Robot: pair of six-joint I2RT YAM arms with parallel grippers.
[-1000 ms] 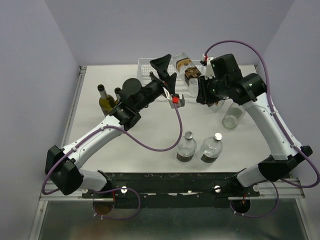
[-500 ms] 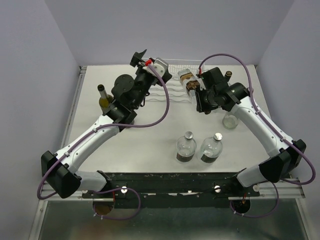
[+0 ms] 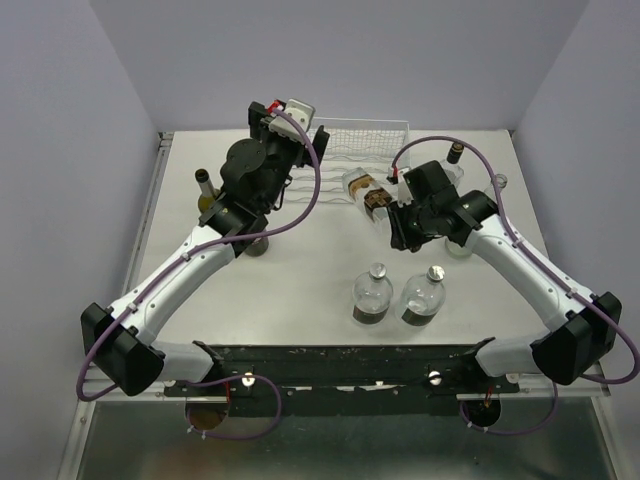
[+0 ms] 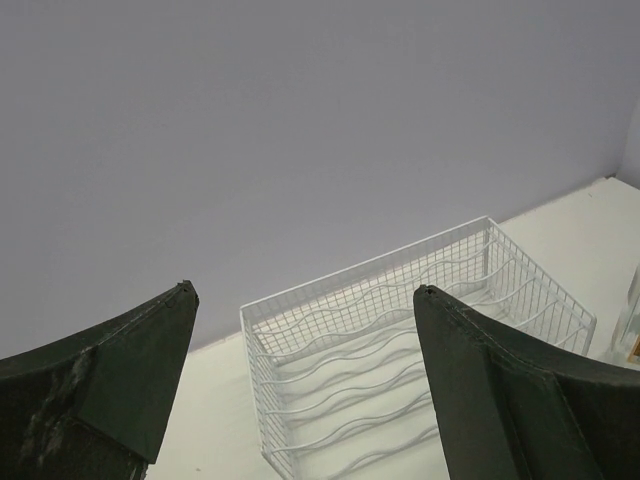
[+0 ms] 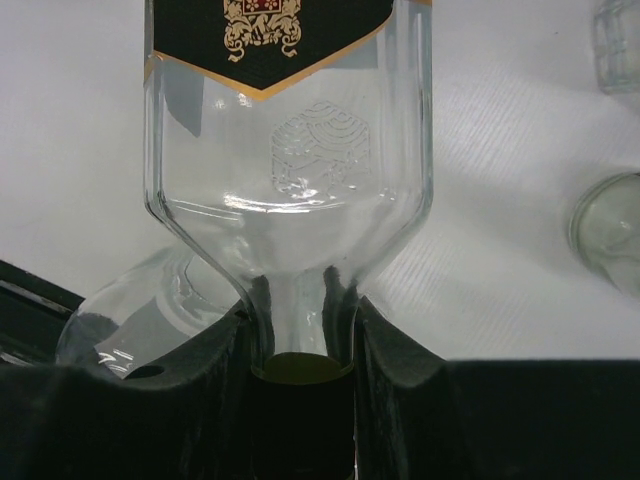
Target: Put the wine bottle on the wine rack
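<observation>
I will move my right gripper outward and straighten it with a turn, toward the wine rack's end (image 3: 390, 165) by the clear bottles, because the wine bottle slants across the rack's near edge.
The wine bottle (image 3: 366, 189) is clear glass with a black and gold label (image 5: 270, 25). It lies nearly level in the air, its base toward the wine rack. My right gripper (image 3: 402, 214) is shut on its neck (image 5: 298, 320), just above the dark cap. The wine rack (image 3: 370, 140) is a white wire-mesh box with wavy shelves at the table's far side, and it also shows in the lower part of the left wrist view (image 4: 400, 340). The bottle's base overlaps the rack's near edge from above; I cannot tell if they touch. My left gripper (image 3: 288, 122) is open and empty at the rack's left end (image 4: 305, 288).
An upright greenish bottle (image 3: 209, 200) stands at the left beside my left arm. Two round flasks (image 3: 373, 296) (image 3: 423, 294) sit near the front middle. Clear glass bottles (image 3: 461, 240) (image 3: 497, 184) stand behind my right arm. Grey walls close in the table.
My right gripper has lowered the bottle, with little sideways movement. My left arm has swung a short way to the left, uncovering more of the rack.
</observation>
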